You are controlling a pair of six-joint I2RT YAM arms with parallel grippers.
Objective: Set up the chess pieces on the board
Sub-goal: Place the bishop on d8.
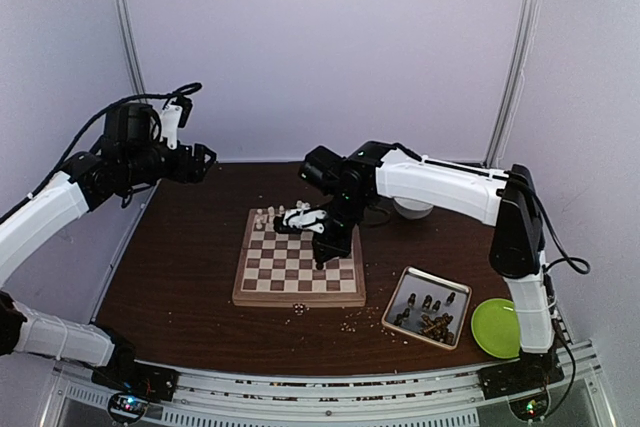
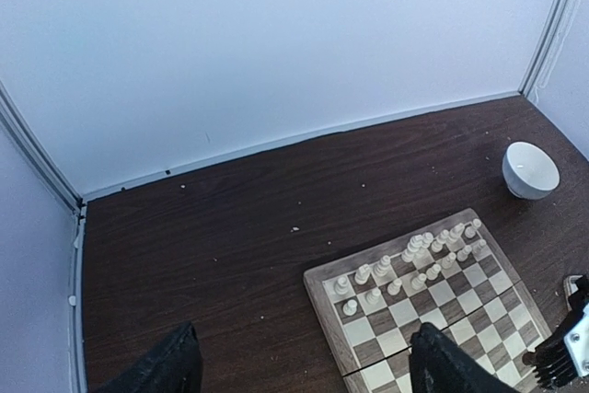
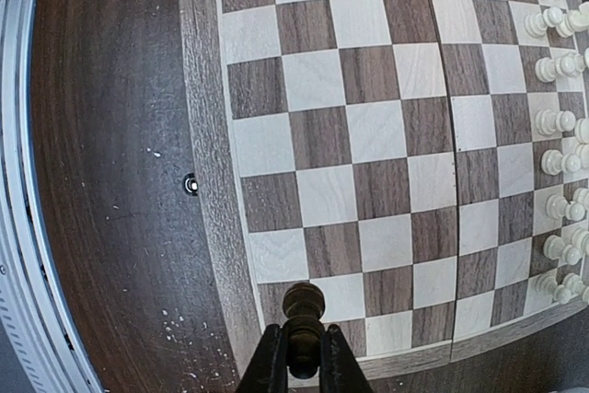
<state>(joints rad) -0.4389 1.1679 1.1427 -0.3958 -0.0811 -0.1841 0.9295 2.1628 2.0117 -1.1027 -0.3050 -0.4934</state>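
Note:
The row with a near-rim square by the clasp (image 1: pixel 306 286) is empty, so the right gripper should go down and back onto that square next, to the left in the top view.
The board (image 1: pixel 262 289) lies mid-table, with cream chess pieces (image 1: pixel 272 217) in two rows along its far edge. My right gripper (image 1: pixel 322 257) hangs over the board's right part. In the right wrist view the right gripper (image 3: pixel 301 356) is shut on a dark chess piece (image 3: pixel 304 306), held above the squares by the board's rim (image 3: pixel 204 135) near a corner. Cream pieces (image 3: pixel 557 121) line the right side of that view. More dark pieces (image 1: pixel 430 315) lie in the metal tray. My left gripper (image 1: pixel 205 162) is raised at the far left, open and empty (image 2: pixel 304 370), off the board's corner (image 2: pixel 322 306).
A metal tray (image 1: pixel 412 282) stands right of the board and a green plate (image 1: pixel 495 329) beyond it. A white bowl (image 1: pixel 412 209) (image 2: pixel 530 169) stands at the back right. Pale crumbs (image 1: pixel 350 322) dot the table near the board's clasp (image 3: pixel 190 184).

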